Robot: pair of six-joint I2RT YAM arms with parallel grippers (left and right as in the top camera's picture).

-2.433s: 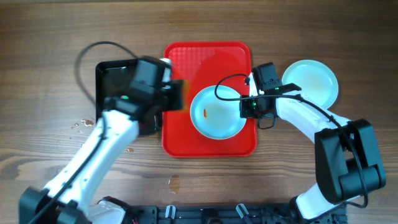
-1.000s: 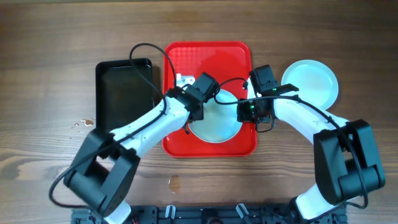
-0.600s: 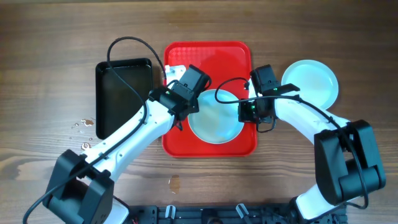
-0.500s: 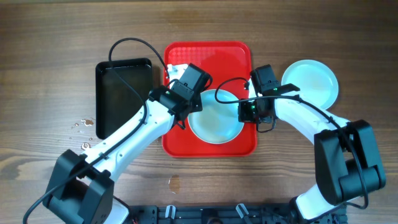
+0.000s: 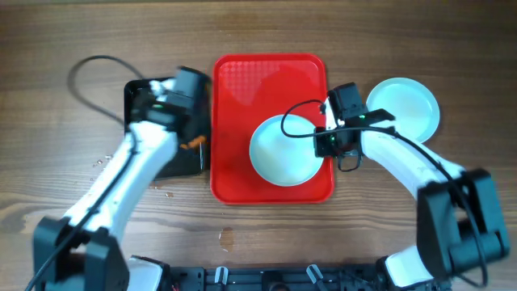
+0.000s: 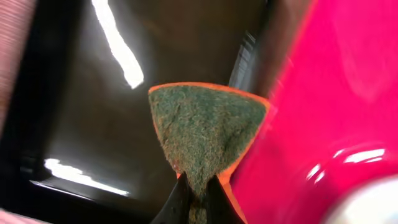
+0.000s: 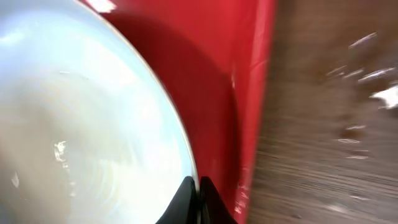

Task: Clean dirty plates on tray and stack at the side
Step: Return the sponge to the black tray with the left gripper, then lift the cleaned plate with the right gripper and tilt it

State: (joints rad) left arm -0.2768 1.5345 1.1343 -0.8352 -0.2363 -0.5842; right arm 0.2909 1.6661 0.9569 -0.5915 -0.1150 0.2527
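The black tray's shiny bottom [image 5: 178,151] [image 6: 127,119] has open space for the sponge, so the robot's left gripper next needs to move away from the red tray and lower the sponge there.
A pale aqua-white plate [image 5: 283,150] lies on the red tray [image 5: 266,81], with no orange smear showing on it. My right gripper [image 5: 326,144] is shut on its right rim; the right wrist view shows the fingertips [image 7: 198,186] pinching the plate [image 7: 81,124] edge over the red tray [image 7: 249,93]. My left gripper [image 5: 194,144] is shut on a green and orange sponge [image 6: 208,127] over the black tray [image 6: 93,93], next to the red tray [image 6: 323,112]. Another plate [image 5: 406,105] sits on the table at the right.
The black tray [image 5: 144,101] lies left of the red tray, partly under my left arm. Water drops [image 5: 105,162] and a small stain [image 5: 226,237] mark the wooden table. Cables loop above both arms.
My left arm has swung left from the plate to the black tray, with the sponge in it. The plate's orange smear is gone. The right gripper has stayed on the rim.
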